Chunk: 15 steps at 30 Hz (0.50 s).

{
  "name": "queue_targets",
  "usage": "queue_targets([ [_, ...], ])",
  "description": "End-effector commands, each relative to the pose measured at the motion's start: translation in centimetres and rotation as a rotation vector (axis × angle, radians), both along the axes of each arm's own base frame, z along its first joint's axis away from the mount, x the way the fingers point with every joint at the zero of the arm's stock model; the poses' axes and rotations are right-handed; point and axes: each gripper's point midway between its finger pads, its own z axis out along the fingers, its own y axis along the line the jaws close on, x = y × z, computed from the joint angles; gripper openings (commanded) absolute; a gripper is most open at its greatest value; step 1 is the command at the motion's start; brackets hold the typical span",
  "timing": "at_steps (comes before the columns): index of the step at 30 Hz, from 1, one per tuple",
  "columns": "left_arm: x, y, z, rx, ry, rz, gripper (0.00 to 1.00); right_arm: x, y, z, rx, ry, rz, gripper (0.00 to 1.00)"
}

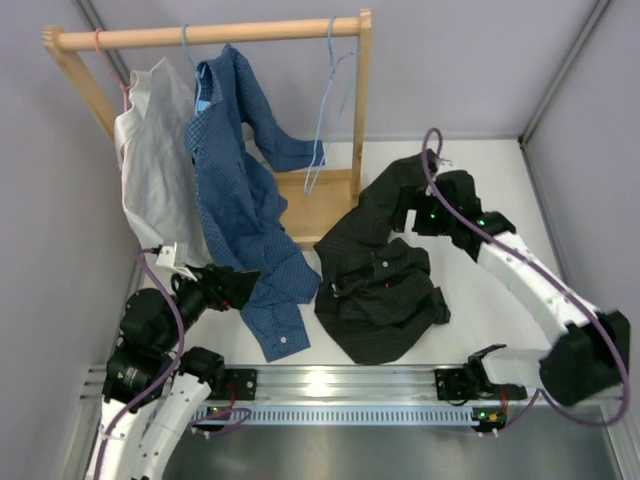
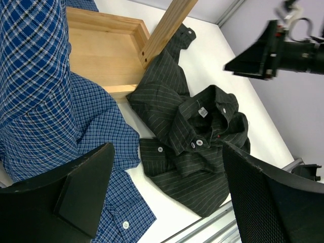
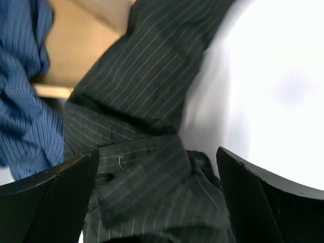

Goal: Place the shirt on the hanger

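Observation:
The right gripper moves down and slightly back next, open, onto the raised fold of collar edge (image 1: 394,252) (image 3: 169,156), since the fold already shows between its two spread fingers.
The black pinstriped shirt (image 1: 380,285) lies crumpled on the white table, one sleeve stretched toward the rack base. It also shows in the left wrist view (image 2: 195,136) with white buttons and a small red tag. The light-blue hanger (image 1: 323,120) hangs bare from the right end of the wooden rod. My right gripper (image 1: 408,215) is open, low over the shirt's upper part, its fingers still in the air above the cloth (image 3: 147,177). My left gripper (image 1: 245,283) is open and empty beside the hanging blue shirt's hem, left of the black shirt.
The wooden rack (image 1: 362,100) stands at the back with a tray base (image 2: 101,50). A white/grey shirt (image 1: 150,160) hangs on a pink hanger, and a blue checked shirt (image 1: 235,200) on a blue hanger trails onto the table. A metal rail (image 1: 340,385) runs along the near edge.

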Motion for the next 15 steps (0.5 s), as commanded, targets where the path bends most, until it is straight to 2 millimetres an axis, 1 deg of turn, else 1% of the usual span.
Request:
queue_targets([
  [1, 0.5, -0.1, -0.3, 0.019, 0.004, -0.002, 0.91, -0.6, 4.5, -2.1, 0.09, 0.157, 0.265, 0.95],
  [2, 0.5, -0.1, -0.2, 0.018, 0.0, -0.004, 0.91, -0.6, 5.2, -3.8, 0.094, 0.209, 0.29, 0.95],
  [4, 0.4, -0.2, -0.3, 0.019, 0.001, -0.008, 0.91, -1.0, 5.4, -5.8, 0.072, 0.241, 0.298, 0.96],
  [5, 0.3, -0.2, -0.3, 0.018, -0.001, -0.011, 0.91, -1.0, 5.3, -7.0, 0.053, 0.259, 0.286, 0.96],
  [6, 0.4, -0.2, -0.3, 0.019, 0.001, -0.011, 0.91, -1.6, 5.2, -8.4, 0.04, 0.289, 0.288, 0.95],
  [7, 0.4, -0.3, -0.4, 0.021, 0.004, -0.015, 0.91, -2.1, 5.4, -9.1, 0.035, 0.299, 0.298, 0.87],
  [8, 0.4, -0.4, -0.5, 0.022, 0.01, -0.022, 0.91, -2.3, 5.5, -9.2, 0.031, 0.288, 0.307, 0.81],
  [9, 0.6, -0.5, -0.7, 0.026, 0.022, -0.027, 0.91, -3.0, 5.4, -9.9, 0.022, 0.3, 0.31, 0.76],
  [10, 0.6, -0.7, -0.7, 0.03, 0.026, -0.034, 0.91, -3.4, 5.5, -9.9, 0.014, 0.297, 0.32, 0.56],
  [11, 0.7, -0.7, -0.8, 0.032, 0.032, -0.037, 0.91, -3.5, 5.4, -9.3, 0.013, 0.274, 0.317, 0.46],
  [12, 0.7, -0.9, -0.9, 0.034, 0.037, -0.046, 0.91, -3.8, 5.1, -9.1, 0.01, 0.265, 0.312, 0.35],
  [13, 0.8, -0.9, -0.9, 0.038, 0.042, -0.048, 0.91, -3.9, 5.1, -7.7, 0.022, 0.218, 0.318, 0.16],
  [15, 0.8, -1.1, -0.8, 0.038, 0.038, -0.061, 0.92, -4.2, 5.0, -5.9, 0.035, 0.163, 0.329, 0.0],
])
